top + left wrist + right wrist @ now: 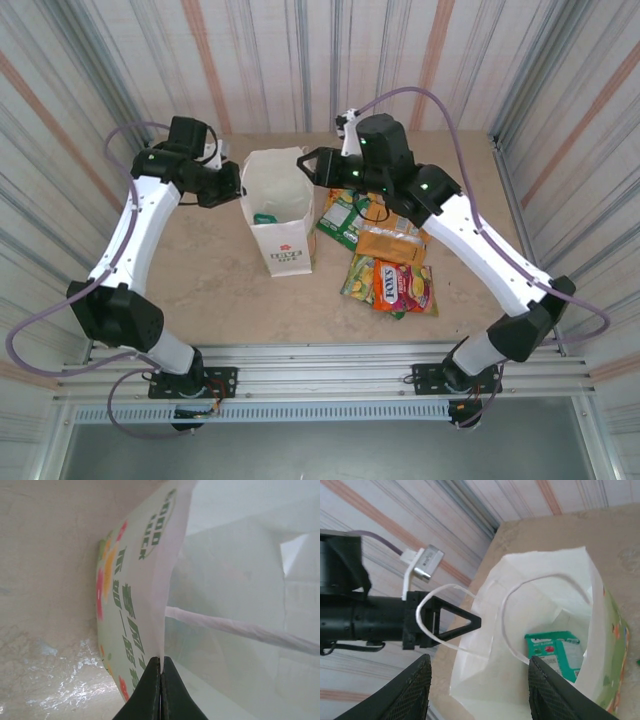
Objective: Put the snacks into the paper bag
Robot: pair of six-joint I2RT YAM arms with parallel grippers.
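I will keep my left gripper in place next and open its fingers to release the bag's rim (242, 196) (162, 653), because the rim is between my fingers and the bag is upright below.
The white paper bag (283, 243) stands upright at mid-table with its mouth open. My left gripper (239, 190) is shut on the bag's left rim; in the left wrist view the jaws (161, 661) pinch the printed wall (134, 580). My right gripper (309, 166) hovers over the right side of the mouth, open and holding nothing (480, 687). A green snack packet (554, 652) lies inside the bag (545, 555). To the right of the bag, a green packet (342, 214), an orange one (391, 243) and a red-yellow FOX'S packet (404, 286) lie on the table.
Another green-yellow packet (357, 279) peeks out under the FOX'S one. The bag's thin handles (507, 615) loop over its mouth, one around the left gripper's fingers (462, 622). Corrugated walls (440, 60) close in the beige table (200, 290) on three sides.
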